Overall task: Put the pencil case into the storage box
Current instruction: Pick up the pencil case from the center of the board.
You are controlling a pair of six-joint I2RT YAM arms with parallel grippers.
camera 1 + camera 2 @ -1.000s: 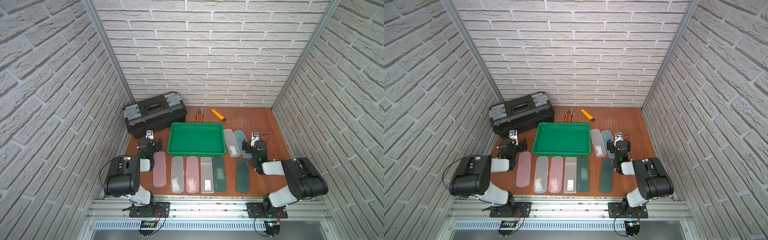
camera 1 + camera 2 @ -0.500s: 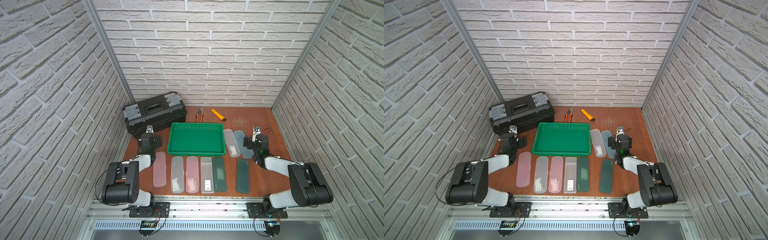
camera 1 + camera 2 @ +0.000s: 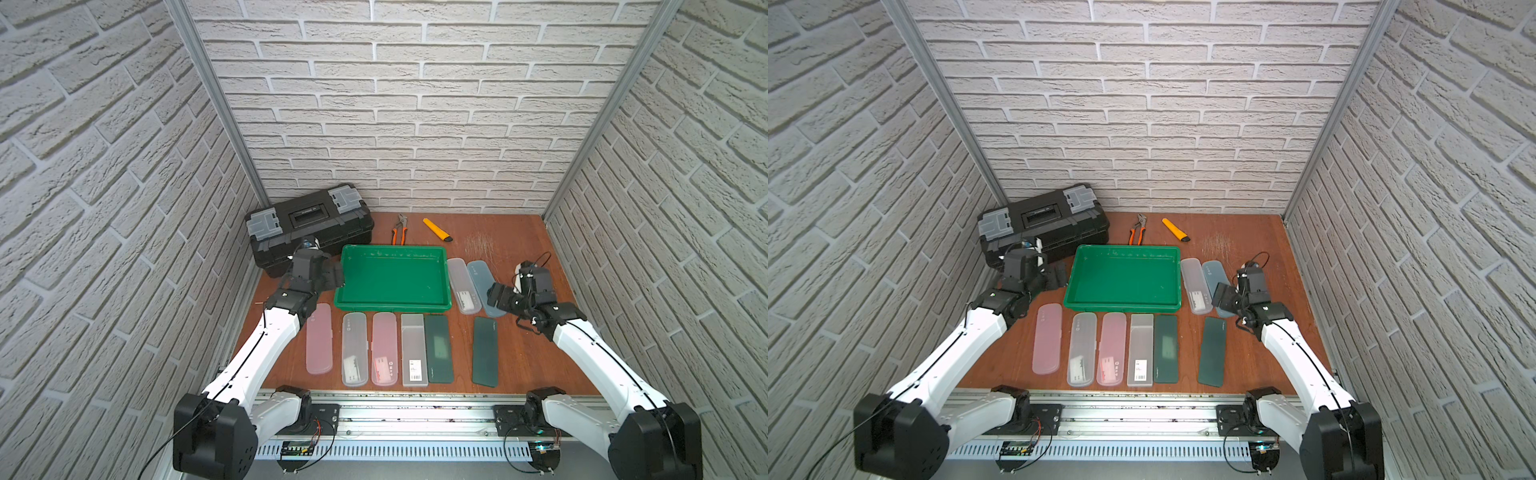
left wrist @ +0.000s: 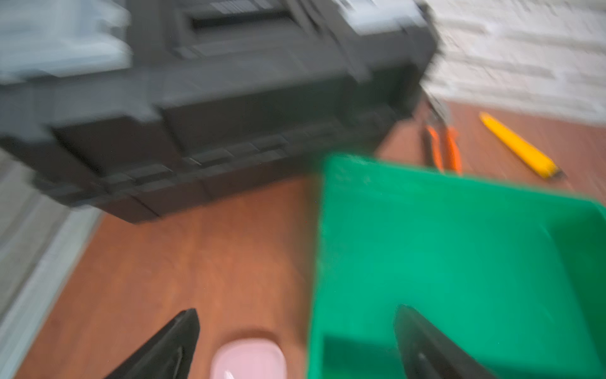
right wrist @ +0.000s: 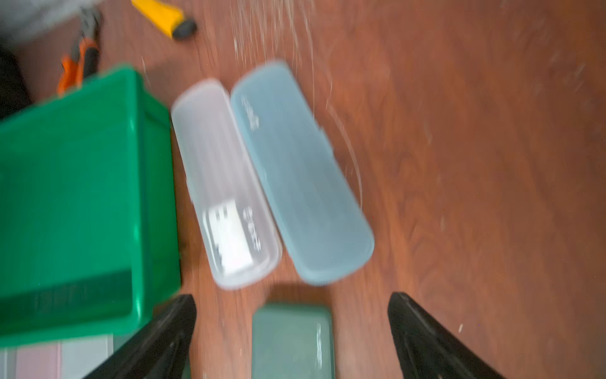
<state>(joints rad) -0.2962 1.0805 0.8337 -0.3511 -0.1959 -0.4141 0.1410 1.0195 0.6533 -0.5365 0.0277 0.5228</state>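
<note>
My right gripper next draws back and down over the middle of the lone dark green case, with bare table for fingers along both long sides.
The green storage box sits empty mid-table. Several pencil cases lie around it. A row lies in front of it, from a pink case to two dark green ones. A clear case and a blue-grey case lie at its right. My left gripper hangs open by the box's left rim, with the pink case's far end below its fingers. My right gripper is open and empty above the lone dark green case's far end.
A black toolbox with grey latches stands at the back left, close behind my left gripper. Orange-handled pliers and a yellow cutter lie behind the box. Brick walls close in three sides.
Both arms have unfolded and stretched forward from their folded pose near the front rail. The grippers stayed open. No case or box has moved.
</note>
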